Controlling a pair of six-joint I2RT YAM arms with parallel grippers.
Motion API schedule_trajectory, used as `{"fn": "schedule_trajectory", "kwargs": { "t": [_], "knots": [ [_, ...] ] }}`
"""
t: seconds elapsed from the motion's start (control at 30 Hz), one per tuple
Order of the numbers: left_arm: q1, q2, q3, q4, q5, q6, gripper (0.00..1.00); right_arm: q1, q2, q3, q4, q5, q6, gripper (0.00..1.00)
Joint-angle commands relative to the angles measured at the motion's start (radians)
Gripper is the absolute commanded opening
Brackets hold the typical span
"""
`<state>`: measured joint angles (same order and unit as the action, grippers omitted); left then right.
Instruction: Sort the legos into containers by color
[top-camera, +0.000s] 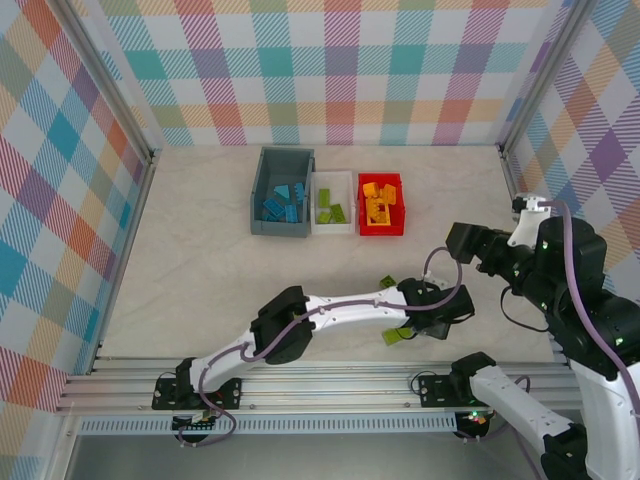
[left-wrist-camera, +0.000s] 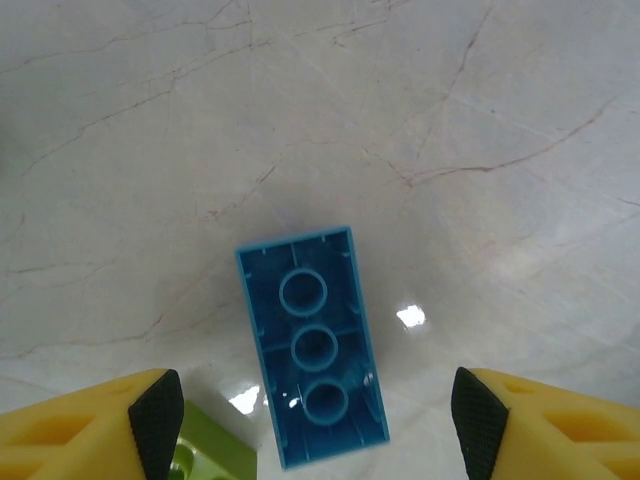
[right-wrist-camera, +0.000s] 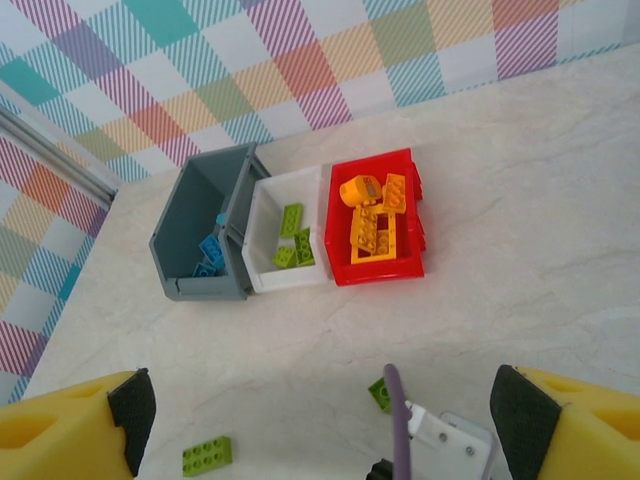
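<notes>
The left gripper lowers around the blue lego next and closes the fingers on its long sides, since it lies just below, between the spread fingers.
A blue lego (left-wrist-camera: 312, 345) lies studs-down on the table between the spread fingers (left-wrist-camera: 157, 410) of my left gripper (left-wrist-camera: 315, 420), touching neither pad. A lime green lego (left-wrist-camera: 205, 450) sits beside the left finger. In the top view my left gripper (top-camera: 438, 322) hovers low near the front right, with a green lego (top-camera: 392, 336) next to it and another (top-camera: 387, 282) just behind. My right gripper (top-camera: 462, 243) is raised at the right, open and empty. The containers stand in a row: grey-blue (top-camera: 262, 195) with blue legos, white (top-camera: 333, 228) with green ones, red (top-camera: 380, 232) with orange ones.
From the right wrist view I look down on the three bins (right-wrist-camera: 345, 270), a loose green lego (right-wrist-camera: 207, 455) and the left arm's wrist with its purple cable (right-wrist-camera: 400, 420). Checkered walls and metal rails (top-camera: 300, 385) enclose the table.
</notes>
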<state>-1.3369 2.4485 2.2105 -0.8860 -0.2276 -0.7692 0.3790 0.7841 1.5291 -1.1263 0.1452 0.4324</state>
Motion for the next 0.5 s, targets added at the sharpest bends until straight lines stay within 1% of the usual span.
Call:
{"fn": "schedule_trajectory", "kwargs": {
  "t": [0.0,0.07,0.13,0.23,0.37,0.43,0.47],
  "knots": [
    [-0.001,0.052,0.044,-0.055,-0.015,0.014,0.71,-0.002,0.004,-0.010,-0.004,-0.022,0.018,0.88],
    [0.001,0.069,0.047,-0.045,-0.008,0.020,0.68,-0.002,0.007,-0.011,0.001,-0.029,0.025,0.88],
    [0.003,0.080,0.048,-0.035,-0.012,0.026,0.64,-0.002,0.010,-0.013,0.005,-0.034,0.028,0.87],
    [0.008,0.089,0.048,-0.015,-0.024,0.038,0.53,-0.001,0.013,-0.021,0.006,-0.041,0.031,0.87],
    [0.008,0.087,0.046,0.012,-0.050,0.059,0.35,-0.002,0.012,-0.041,0.013,-0.048,0.040,0.86],
    [0.007,0.069,0.046,0.021,-0.067,0.074,0.29,-0.002,0.012,-0.048,0.019,-0.052,0.041,0.85],
    [0.008,0.056,0.046,0.024,-0.081,0.081,0.27,-0.002,0.013,-0.051,0.020,-0.055,0.043,0.85]
  ]
}}
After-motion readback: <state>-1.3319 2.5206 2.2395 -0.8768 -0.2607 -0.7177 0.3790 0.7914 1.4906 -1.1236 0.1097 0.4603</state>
